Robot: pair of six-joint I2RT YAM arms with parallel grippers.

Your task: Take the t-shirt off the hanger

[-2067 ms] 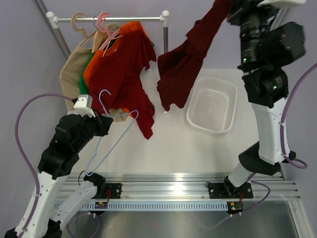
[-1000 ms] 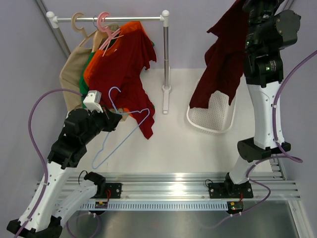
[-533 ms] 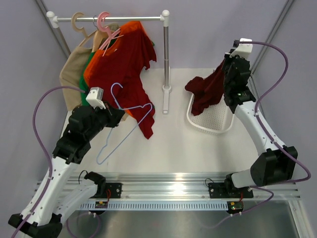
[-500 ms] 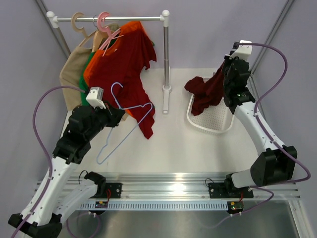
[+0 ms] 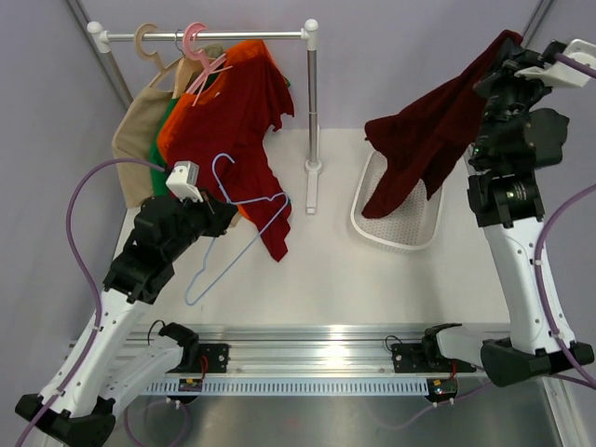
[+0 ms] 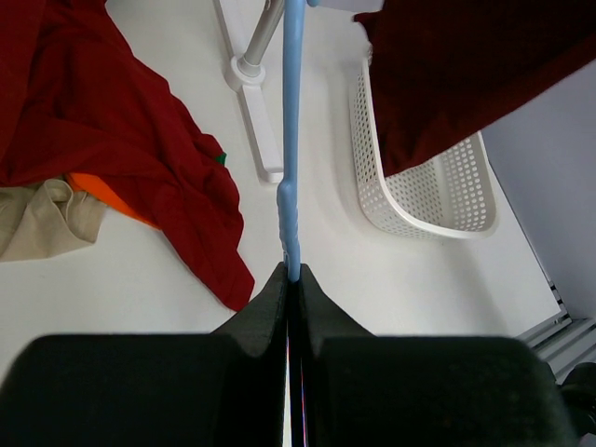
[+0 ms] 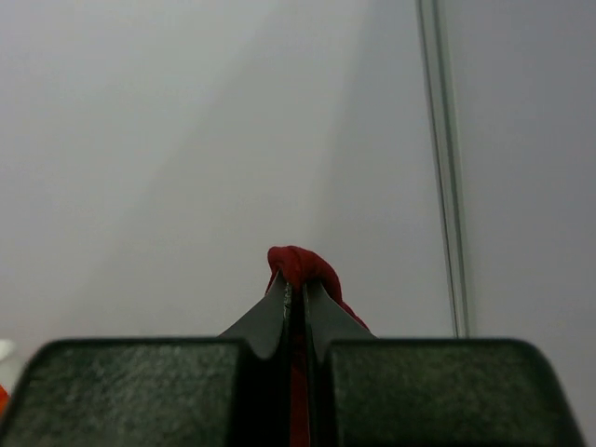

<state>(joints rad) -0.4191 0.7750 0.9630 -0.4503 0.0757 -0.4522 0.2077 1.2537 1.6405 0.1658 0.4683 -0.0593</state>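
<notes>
Next, my right gripper moves down and to its left in the top view to the white basket [image 5: 400, 236] and releases the t-shirt [image 5: 430, 130] inside.
The maroon t-shirt [image 5: 430, 130] hangs limp from my right gripper [image 5: 504, 51], raised high at the right over the white basket [image 5: 400, 236]; its lower hem dips into the basket. In the right wrist view my right gripper [image 7: 295, 284] is shut on a fold of the t-shirt [image 7: 298, 264]. My left gripper [image 5: 216, 216] is shut on the pale blue wire hanger [image 5: 240, 239], held bare above the table at the left, hook up. In the left wrist view the hanger [image 6: 292, 140] runs straight up from my left gripper [image 6: 292, 277]; the t-shirt [image 6: 466, 65] shows at top right.
A rail [image 5: 205, 36] on a post [image 5: 312, 121] at the back carries a pink hanger [image 5: 198, 51] and a beige hanger [image 5: 146, 42] with a red shirt [image 5: 223, 140], an orange shirt and a beige garment [image 5: 135, 140]. The post's foot [image 5: 310, 191] stands beside the basket.
My right arm has swung up and to the right, lifting the t-shirt from low in the basket to high above it. My left gripper with the hanger has barely moved.
</notes>
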